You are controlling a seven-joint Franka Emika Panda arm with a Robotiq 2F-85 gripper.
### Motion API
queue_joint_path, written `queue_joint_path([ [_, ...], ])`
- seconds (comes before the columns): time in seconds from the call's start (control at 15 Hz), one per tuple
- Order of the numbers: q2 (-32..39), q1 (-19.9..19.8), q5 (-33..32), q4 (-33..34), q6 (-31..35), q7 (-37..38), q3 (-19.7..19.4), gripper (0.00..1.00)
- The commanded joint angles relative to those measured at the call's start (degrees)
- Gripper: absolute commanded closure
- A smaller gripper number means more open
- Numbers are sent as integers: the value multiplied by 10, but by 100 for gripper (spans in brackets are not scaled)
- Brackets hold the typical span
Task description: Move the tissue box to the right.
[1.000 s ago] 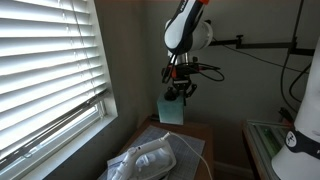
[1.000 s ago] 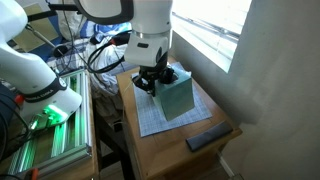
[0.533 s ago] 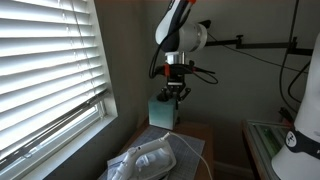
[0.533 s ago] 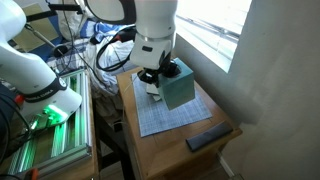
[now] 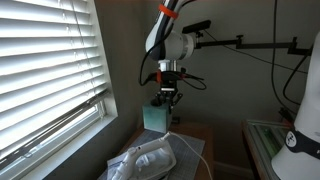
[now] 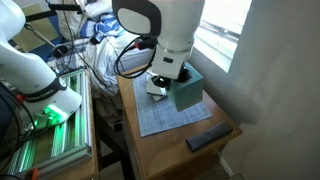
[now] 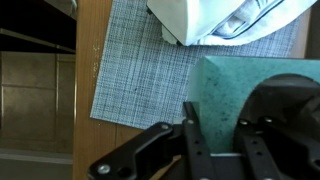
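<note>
The mat's edge by the black remote is below, toward the wall, so my gripper should next go there, lower the hanging tissue box and release it.
The tissue box (image 5: 157, 117) is teal green and hangs in the air above the wooden table (image 6: 170, 147) in both exterior views (image 6: 188, 94). My gripper (image 5: 166, 97) is shut on the tissue box from above and holds it off the table. In the wrist view the teal box (image 7: 225, 90) sits between my two black fingers (image 7: 215, 140). Under it lies a blue-grey checked mat (image 7: 135, 70).
A white plastic object (image 6: 158, 86) lies on the mat (image 6: 165, 118) beside the box; it shows in the wrist view (image 7: 215, 20) and in an exterior view (image 5: 145, 163). A black remote (image 6: 208, 137) lies near the table edge. Window blinds (image 5: 45, 70) and a wall stand close.
My gripper has carried the tissue box sideways towards the window side, beside the white object, and slightly lower over the table.
</note>
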Motion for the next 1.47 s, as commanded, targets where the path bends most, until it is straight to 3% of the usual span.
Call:
queue_joint_path([
  [0.0, 65, 14, -4, 63, 1, 0, -13, 99],
  [0.67, 166, 9, 10, 158, -6, -4, -14, 99],
  [1.2, 187, -3, 20, 165, -21, -12, -14, 99],
  [1.27, 188, -3, 17, 167, -27, -13, -15, 69],
  [1.4, 188, -1, 17, 164, -28, -9, -17, 63],
])
